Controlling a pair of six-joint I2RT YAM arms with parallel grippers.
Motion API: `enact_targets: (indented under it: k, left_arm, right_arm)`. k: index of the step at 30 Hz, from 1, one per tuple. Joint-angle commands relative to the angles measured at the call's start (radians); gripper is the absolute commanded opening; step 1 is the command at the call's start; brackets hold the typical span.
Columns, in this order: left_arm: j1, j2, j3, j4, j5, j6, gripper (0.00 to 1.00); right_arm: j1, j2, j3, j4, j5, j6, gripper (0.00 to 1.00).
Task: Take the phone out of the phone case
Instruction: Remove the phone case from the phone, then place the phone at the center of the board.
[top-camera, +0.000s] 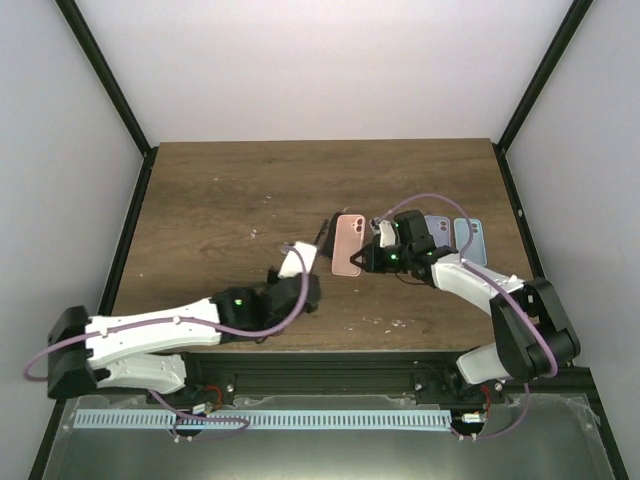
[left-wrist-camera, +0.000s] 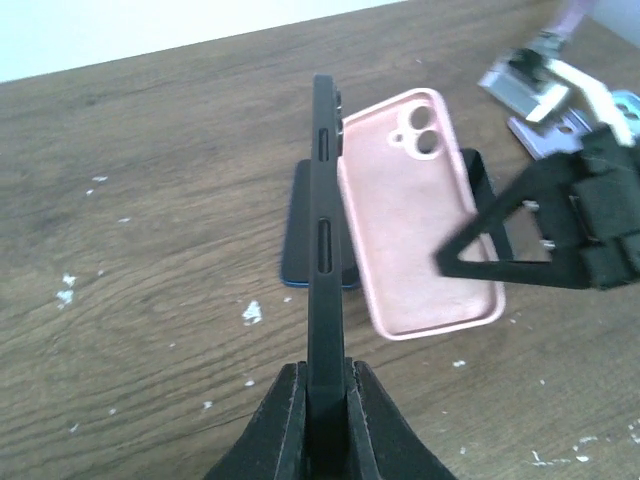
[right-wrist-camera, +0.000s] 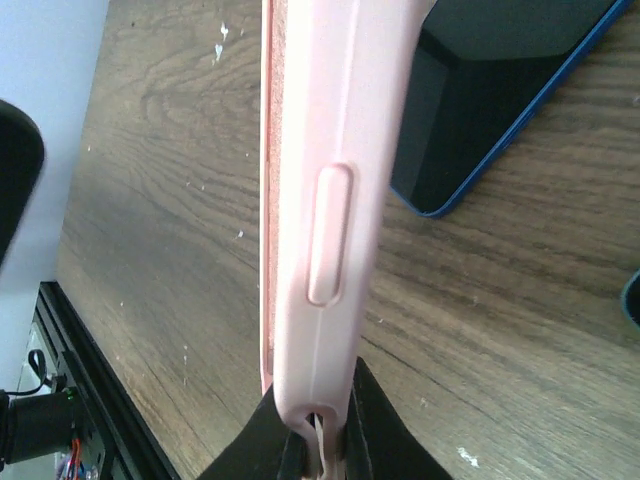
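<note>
I will lower and turn my left gripper, tip the black phone (left-wrist-camera: 325, 230) over and let it go clear of the case, because bare wood (left-wrist-camera: 160, 300) beside the blue-edged phone lies below my gripper.
My left gripper (left-wrist-camera: 325, 375) is shut on the bottom end of a black phone (left-wrist-camera: 325, 230), held on edge above the table; in the top view the gripper (top-camera: 312, 262) sits just left of the pink case. The pink phone case (left-wrist-camera: 420, 210) is held up next to the phone with its hollow side showing and nothing in it. My right gripper (right-wrist-camera: 320, 405) is shut on the long side rim of the pink case (right-wrist-camera: 320, 200), near its bottom corner. In the top view the right gripper (top-camera: 365, 262) holds the case (top-camera: 348, 243) at its near end.
A blue-edged phone (right-wrist-camera: 490, 100) lies flat on the wooden table (top-camera: 220, 200) beyond the case, also in the left wrist view (left-wrist-camera: 300, 240). A lavender case (top-camera: 437, 230) and a light blue case (top-camera: 470, 238) lie behind the right arm.
</note>
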Motion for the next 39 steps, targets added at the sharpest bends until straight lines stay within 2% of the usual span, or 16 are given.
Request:
enact_targets:
  k: [1, 9, 15, 21, 28, 33, 39]
  left_arm:
    - [0.103, -0.152, -0.093, 0.022, 0.09, -0.095, 0.0]
    - [0.297, -0.411, -0.335, 0.148, 0.271, -0.165, 0.0]
    - [0.367, -0.425, -0.396, 0.183, 0.319, -0.147, 0.0]
    - [0.37, -0.337, -0.391, 0.222, 0.312, -0.088, 0.0]
    - [0.351, -0.049, -0.18, 0.1, 0.106, 0.076, 0.0]
    - [0.29, 0.149, -0.011, -0.002, -0.118, 0.212, 0.0]
    - [0.27, 0.356, 0.066, 0.016, -0.209, 0.382, 0.0]
  right_arm:
    - [-0.03, -0.039, 0.025, 0.021, 0.022, -0.026, 0.01]
    - [-0.066, -0.116, 0.018, 0.03, 0.032, -0.046, 0.01]
    - [-0.082, -0.155, 0.01, 0.045, 0.01, -0.084, 0.01]
    - [-0.087, -0.206, -0.011, 0.064, -0.002, -0.133, 0.01]
    - [-0.104, -0.231, 0.001, 0.067, 0.0, -0.144, 0.01]
    - [-0.158, -0.197, 0.032, 0.041, -0.163, -0.14, 0.01]
    - [-0.191, -0.2, 0.048, 0.024, -0.108, -0.159, 0.01]
